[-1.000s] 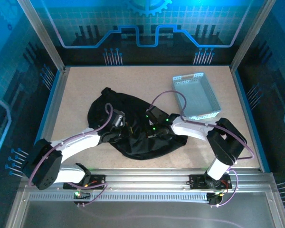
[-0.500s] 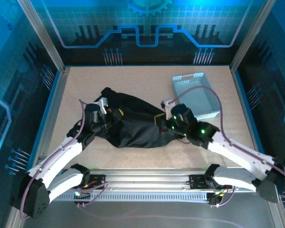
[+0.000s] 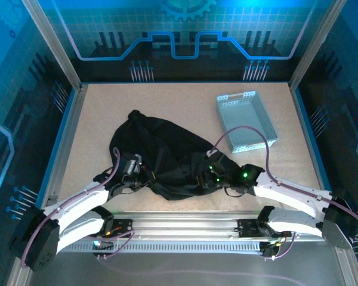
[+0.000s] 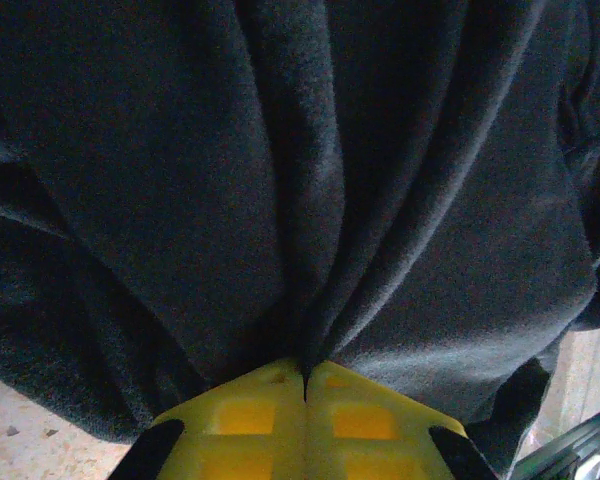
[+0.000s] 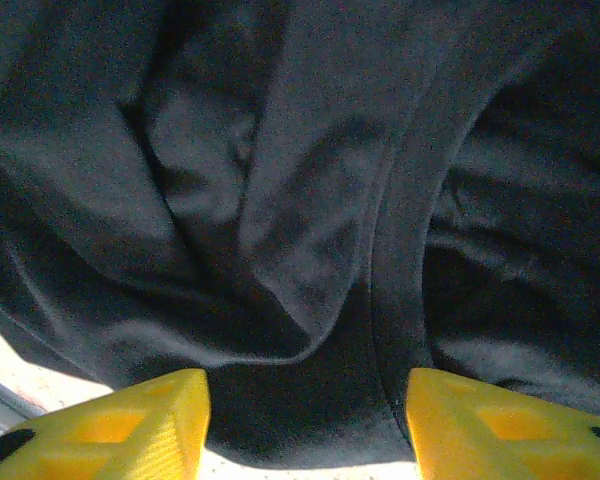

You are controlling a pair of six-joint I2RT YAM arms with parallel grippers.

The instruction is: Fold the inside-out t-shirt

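Observation:
My left gripper needs to lift the pinched fold (image 3: 150, 177) (image 4: 306, 340) up and outward, then let it go while still high above the table, because the t-shirt lies crumpled in a heap.
The inside-out t-shirt (image 3: 161, 149) lies as a crumpled black heap on the middle of the table, its near edge close to the front rail. At the heap's near left edge, my left gripper (image 3: 133, 174) is shut on the t-shirt. In the left wrist view the yellow fingertips (image 4: 270, 400) meet with a fold of black cloth (image 4: 280, 180) pinched between them. My right gripper (image 3: 201, 177) stands open at the heap's near right edge. In the right wrist view its yellow fingers (image 5: 150, 420) are wide apart, with the shirt's hem (image 5: 300, 300) lying loose on the table between them.
A light grey perforated tray (image 3: 246, 119) stands at the back right, apart from the shirt. The tan tabletop (image 3: 101, 101) is bounded by blue side walls and a metal front rail (image 3: 185, 223). A purple cable loops from the right arm toward the tray.
Both arms have drawn back toward the near edge and the shirt has come down onto the table. The right gripper has opened and let go of the cloth; the left stays shut.

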